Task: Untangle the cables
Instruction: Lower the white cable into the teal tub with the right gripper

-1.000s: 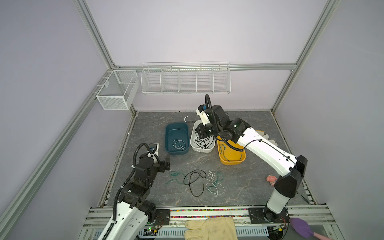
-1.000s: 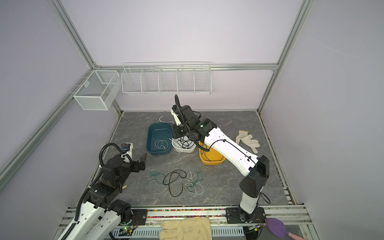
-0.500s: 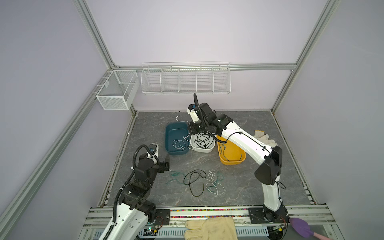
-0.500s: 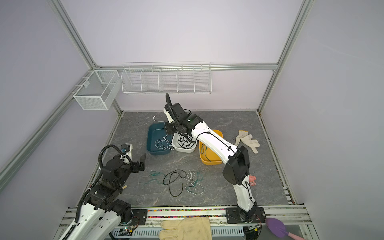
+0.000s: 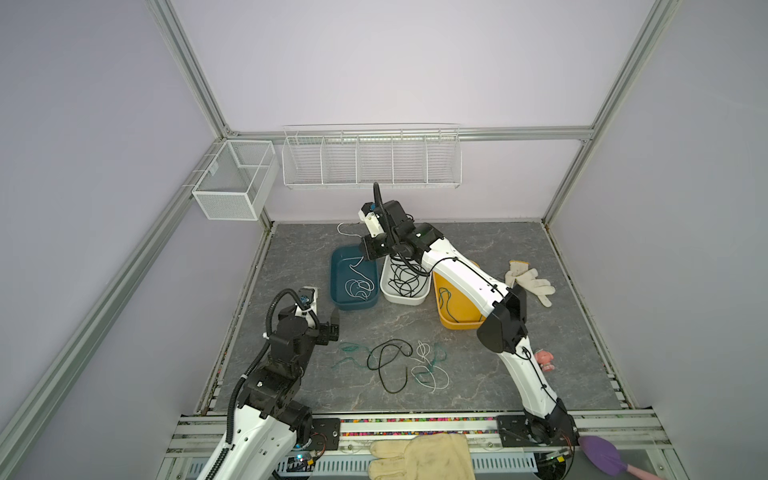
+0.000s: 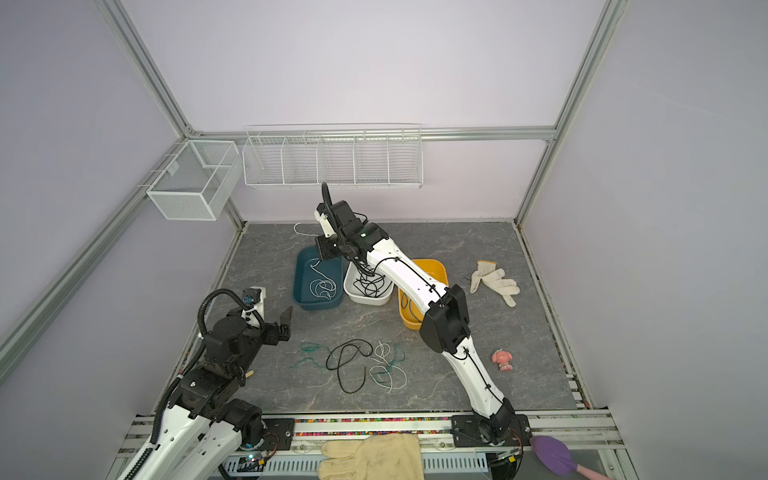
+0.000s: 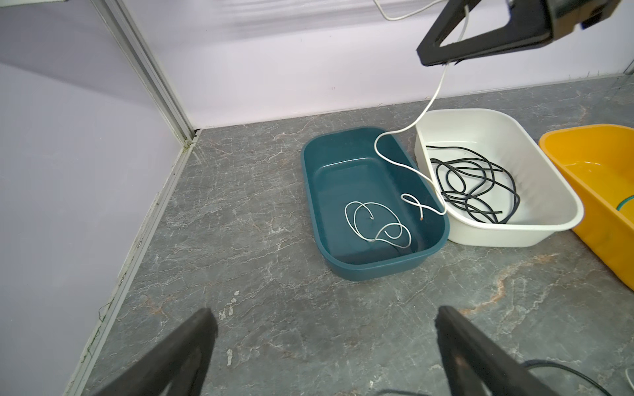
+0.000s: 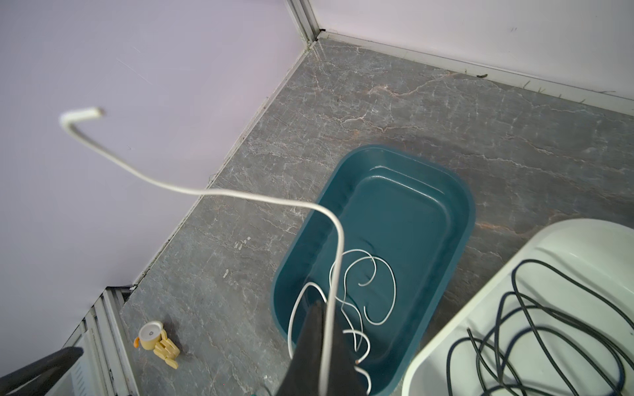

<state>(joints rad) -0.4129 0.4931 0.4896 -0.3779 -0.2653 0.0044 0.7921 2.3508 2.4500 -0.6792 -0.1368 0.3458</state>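
Observation:
The white cable's loose end still curves past the teal bin's far rim, so the robot's right gripper needs to go down toward the open bottom of the teal bin (image 5: 337,301) (image 8: 404,241) next and release it.
My right gripper (image 5: 368,254) (image 8: 320,307) is shut on a white cable (image 5: 356,266) (image 8: 240,195) above the far end of the teal bin (image 5: 337,301). The cable hangs down into that bin, onto white loops (image 7: 374,223) lying there, and its free end (image 5: 344,230) arcs out to the left. A loose tangle of black (image 5: 388,357), white (image 5: 432,376) and teal-green (image 5: 349,353) cables lies on the floor in front. My left gripper (image 5: 332,326) (image 7: 326,322) hovers open and holding nothing, left of the tangle.
The white bin (image 5: 405,300) holds black cables (image 5: 405,276). A green cable (image 5: 446,299) lies in the yellow bin (image 5: 457,325). A white glove (image 5: 530,282) and a pink toy (image 5: 544,359) lie at the right. Wire baskets (image 5: 370,160) hang on the back wall.
My right arm has swung left from over the white and yellow bins to over the teal bin, carrying the white cable. The left arm has hardly moved.

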